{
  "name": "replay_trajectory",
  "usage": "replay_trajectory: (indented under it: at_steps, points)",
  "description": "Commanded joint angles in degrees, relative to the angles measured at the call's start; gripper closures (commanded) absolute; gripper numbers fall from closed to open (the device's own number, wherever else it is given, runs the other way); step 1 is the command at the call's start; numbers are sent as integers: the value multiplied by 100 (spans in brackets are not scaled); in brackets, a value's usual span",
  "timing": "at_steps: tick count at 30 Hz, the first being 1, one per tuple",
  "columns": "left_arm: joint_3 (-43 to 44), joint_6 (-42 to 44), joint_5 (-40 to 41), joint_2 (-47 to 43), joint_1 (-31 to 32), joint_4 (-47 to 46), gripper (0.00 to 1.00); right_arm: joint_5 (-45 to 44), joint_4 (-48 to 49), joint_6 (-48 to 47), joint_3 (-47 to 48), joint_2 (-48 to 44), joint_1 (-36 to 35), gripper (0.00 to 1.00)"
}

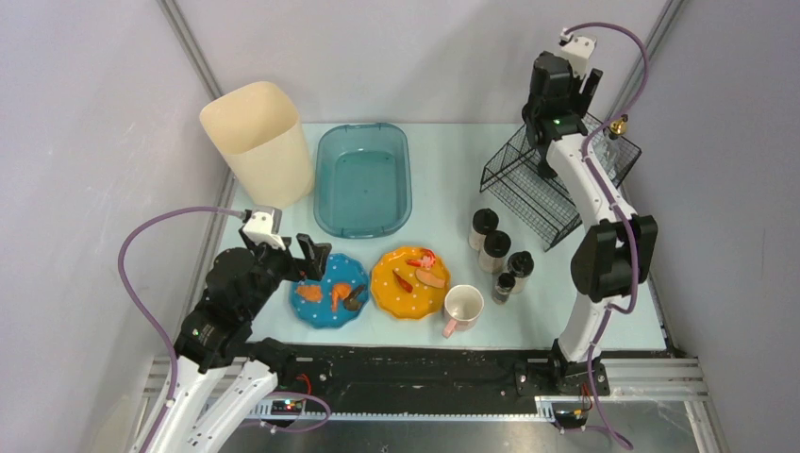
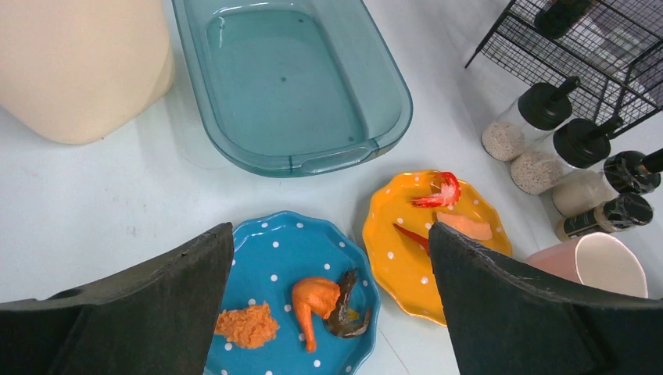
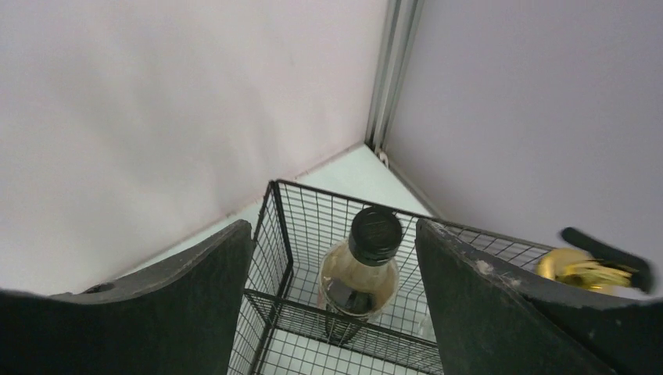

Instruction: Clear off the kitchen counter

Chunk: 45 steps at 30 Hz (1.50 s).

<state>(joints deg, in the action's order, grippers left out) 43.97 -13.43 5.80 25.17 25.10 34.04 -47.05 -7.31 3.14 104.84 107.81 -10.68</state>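
Next, my right gripper moves back and down, fingers tilting downward, onto the wire basket's near edge (image 1: 568, 234), since that edge lies below it and nearer my base.
The kitchen counter (image 1: 443, 203) holds a blue dotted plate (image 1: 328, 293) of food scraps, an orange dotted plate (image 1: 409, 283) with scraps, a pink mug (image 1: 462, 308) and several black-capped bottles (image 1: 496, 253). My left gripper (image 1: 316, 257) hangs open over the blue plate (image 2: 274, 266), nothing between its fingers (image 2: 168, 297). My right gripper (image 1: 587, 92) is open above the black wire basket (image 1: 528, 189). A black-capped bottle (image 3: 361, 273) stands in the basket (image 3: 280, 234), below and between the spread fingers (image 3: 195, 289), untouched.
A teal plastic basin (image 1: 363, 179) lies at the back centre with a cream bin (image 1: 257, 142) to its left. A gold-topped object (image 1: 618, 125) sits at the basket's far right corner. Grey walls close the back and sides. A black strip (image 1: 415, 363) edges the front.
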Motion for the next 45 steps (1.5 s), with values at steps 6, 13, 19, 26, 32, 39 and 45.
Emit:
replay_trajectory:
  at_steps: [6, 13, 19, 26, 32, 39, 45]
  points:
    - [-6, 115, 154, -63, -49, -78, 2, -400, 618, -810, -563, -1361, -589, 18]
    - [3, 121, 168, -19, -49, -78, 2, 410, -163, -5, -1516, -2592, -853, 18]
    - [-14, 104, 199, -50, -42, -77, 2, 1116, -1270, 794, -2400, -3484, -809, 18]
    - [-2, 91, 150, -25, -40, -77, 2, 1609, -2687, 2007, -3030, -4121, -358, 19]
    - [-15, 95, 135, -47, -38, -78, 2, 1804, -2857, 2705, -3985, -4546, 216, 19]
    - [-3, 91, 103, -65, -41, -75, 2, 1660, -2823, 3219, -4855, -4796, 404, 19]
    - [-3, 85, 106, -89, -39, -75, 2, 1744, -2502, 3426, -5435, -4628, 424, 19]
